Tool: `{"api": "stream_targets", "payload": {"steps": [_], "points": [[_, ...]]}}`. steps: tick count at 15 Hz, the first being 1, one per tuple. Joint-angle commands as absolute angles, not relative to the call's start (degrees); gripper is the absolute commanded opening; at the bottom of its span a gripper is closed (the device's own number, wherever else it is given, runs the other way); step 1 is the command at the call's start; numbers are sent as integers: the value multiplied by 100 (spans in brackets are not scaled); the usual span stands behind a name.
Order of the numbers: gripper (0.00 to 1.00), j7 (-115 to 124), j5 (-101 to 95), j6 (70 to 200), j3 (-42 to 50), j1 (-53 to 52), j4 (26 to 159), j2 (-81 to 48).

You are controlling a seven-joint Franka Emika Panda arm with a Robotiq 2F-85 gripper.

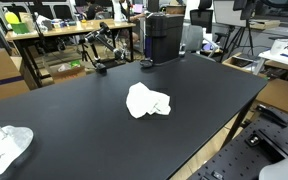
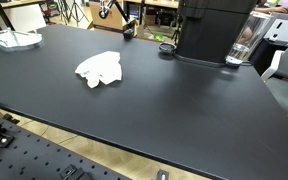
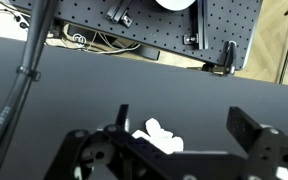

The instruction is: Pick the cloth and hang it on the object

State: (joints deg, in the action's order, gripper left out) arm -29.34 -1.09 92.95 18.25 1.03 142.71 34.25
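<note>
Next, my gripper goes down onto the middle of the white cloth (image 1: pixel 147 101) and closes there.
A crumpled white cloth (image 1: pixel 147 101) lies flat near the middle of the black table (image 1: pixel 74 110); it also shows in an exterior view (image 2: pixel 99 68). In the wrist view the cloth (image 3: pixel 156 134) lies on the table below me, partly hidden behind the gripper body. My gripper (image 3: pixel 184 125) is open and empty, with its two black fingers spread wide to either side of the cloth and above it. Part of the arm and gripper shows at the top right of the first exterior view; they do not show in the second. A tall black machine (image 1: pixel 164 35) stands at the table's far edge and also shows in an exterior view (image 2: pixel 214 30).
A clear, flat plate (image 1: pixel 4 146) sits at one table corner, and shows in an exterior view (image 2: pixel 12 38). A clear glass (image 2: pixel 240 52) stands beside the black machine. A black perforated board (image 3: pixel 164 35) with cables lies beyond the table edge. Desks and clutter surround the table.
</note>
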Motion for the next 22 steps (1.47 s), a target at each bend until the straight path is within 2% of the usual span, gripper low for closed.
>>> {"api": "stream_targets", "payload": {"steps": [1,9,17,22], "points": [[100,-2833,-251,10177,1585,178,14513,2948],[100,-2806,231,13689,1000,-155,15237,1045],[100,-3255,1234,15433,140,-332,15168,-508],[100,-3352,1100,16322,-524,-112,15113,-1264]]}}
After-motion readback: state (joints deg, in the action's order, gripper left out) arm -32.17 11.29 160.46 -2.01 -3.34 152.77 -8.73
